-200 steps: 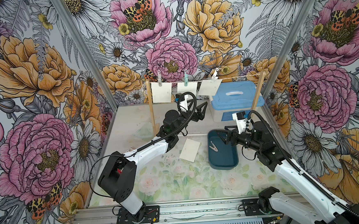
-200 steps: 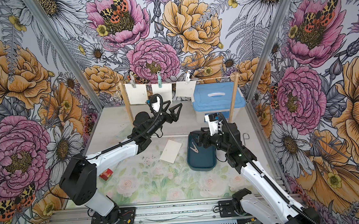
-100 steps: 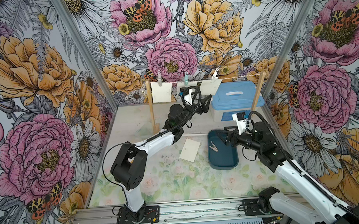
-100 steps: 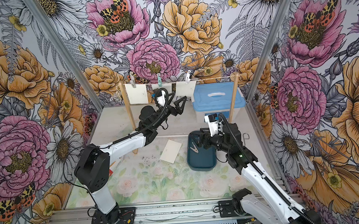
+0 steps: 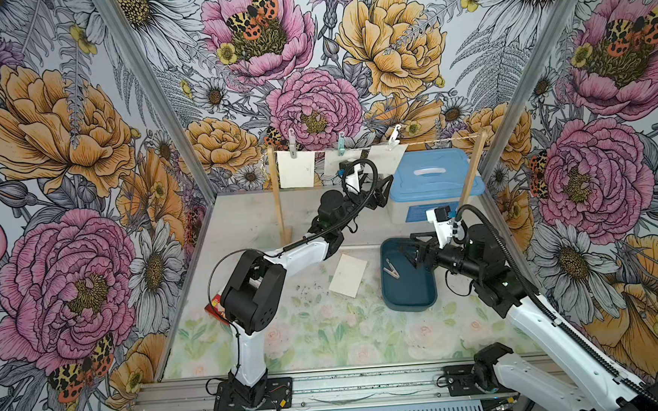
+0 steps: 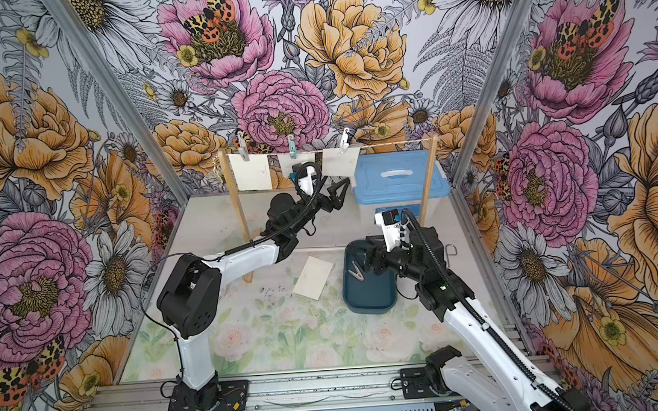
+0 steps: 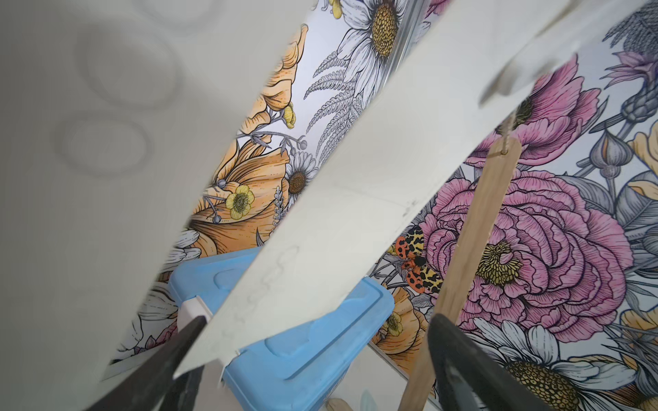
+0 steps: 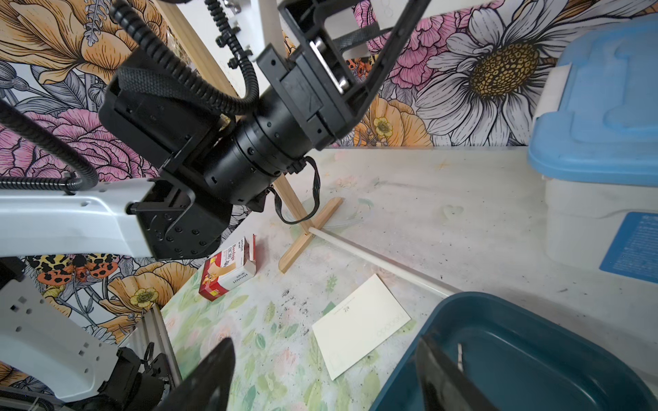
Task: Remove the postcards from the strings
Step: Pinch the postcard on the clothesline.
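Observation:
The hanging card's lower corner [image 7: 193, 361] is by one finger of my left gripper. My left gripper needs to move back, center that corner between both fingers and close.
The string [image 5: 429, 142] runs between two wooden posts, and three cream postcards hang from it by pegs in both top views: left [image 5: 296, 168], middle [image 5: 332, 163], partly hidden by my left arm, and right [image 5: 389, 156]. Another postcard [image 5: 348, 275] lies flat on the table. My left gripper [image 5: 381, 189] is open just below the right hanging card. In the left wrist view that card [image 7: 338, 213] reaches down between the fingers, its lower corner near one fingertip [image 7: 178, 352]. My right gripper [image 5: 416, 248] is open and empty over the teal tray [image 5: 409, 301].
A blue-lidded bin [image 5: 433, 176] stands behind the right post [image 5: 472, 170]. A loose peg [image 5: 390, 268] lies in the tray. A red-and-white box [image 8: 228, 270] sits near the left arm's base. The left post [image 5: 278, 198] stands on a cross foot.
My left arm has swung back toward the string, bringing its open gripper under the right hanging card. The right arm has stayed still.

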You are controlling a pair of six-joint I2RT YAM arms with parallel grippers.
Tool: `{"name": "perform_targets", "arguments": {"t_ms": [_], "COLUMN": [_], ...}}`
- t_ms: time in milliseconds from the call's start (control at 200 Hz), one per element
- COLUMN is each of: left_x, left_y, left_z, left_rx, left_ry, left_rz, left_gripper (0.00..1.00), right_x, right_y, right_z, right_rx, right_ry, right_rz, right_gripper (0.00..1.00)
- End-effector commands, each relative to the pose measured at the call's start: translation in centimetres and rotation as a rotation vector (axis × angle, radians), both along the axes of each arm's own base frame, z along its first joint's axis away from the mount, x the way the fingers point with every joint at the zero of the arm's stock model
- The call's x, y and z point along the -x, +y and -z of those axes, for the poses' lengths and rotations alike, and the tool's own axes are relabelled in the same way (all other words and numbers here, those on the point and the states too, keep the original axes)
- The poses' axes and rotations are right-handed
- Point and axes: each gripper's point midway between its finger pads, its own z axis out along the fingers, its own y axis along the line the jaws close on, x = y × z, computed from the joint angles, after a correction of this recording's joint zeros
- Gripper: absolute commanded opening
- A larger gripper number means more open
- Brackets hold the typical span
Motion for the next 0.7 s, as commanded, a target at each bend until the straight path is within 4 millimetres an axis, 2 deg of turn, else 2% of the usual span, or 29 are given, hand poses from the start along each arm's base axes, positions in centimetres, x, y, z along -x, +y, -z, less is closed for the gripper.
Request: {"name": "perform_targets", "arguments": {"t_ms": [0,315,600,696], "left_x": [1.3,4.0,6.3,6.6], "left_y": [0.4,1.4,1.1,0.8], "left_z": [-3.2,-3.6,-5.0,-4.3], "left_rx": [0.060,0.132,0.163,0.152], "left_ry": [-0.101,-0.124,-0.143,-0.124], "left_rz": [0.052,0.123,0.206,0.220], "left_gripper": [0.90,0.64,0.36,0.31], "right_x": [0.3,-0.1,-0.2,-0.1], "right_y": [0.2,0.2,0.0,0.0], "right_z": [-0.1,0.8,1.4,1.0], "right_rx": [0.003,0.018,0.024,0.020], "right_ry": [-0.017,0.004,0.014,0.004], "right_rz": [-0.014,-0.007,0.012,0.012], "right_gripper": [0.78,0.77,0.76,0.76]}}
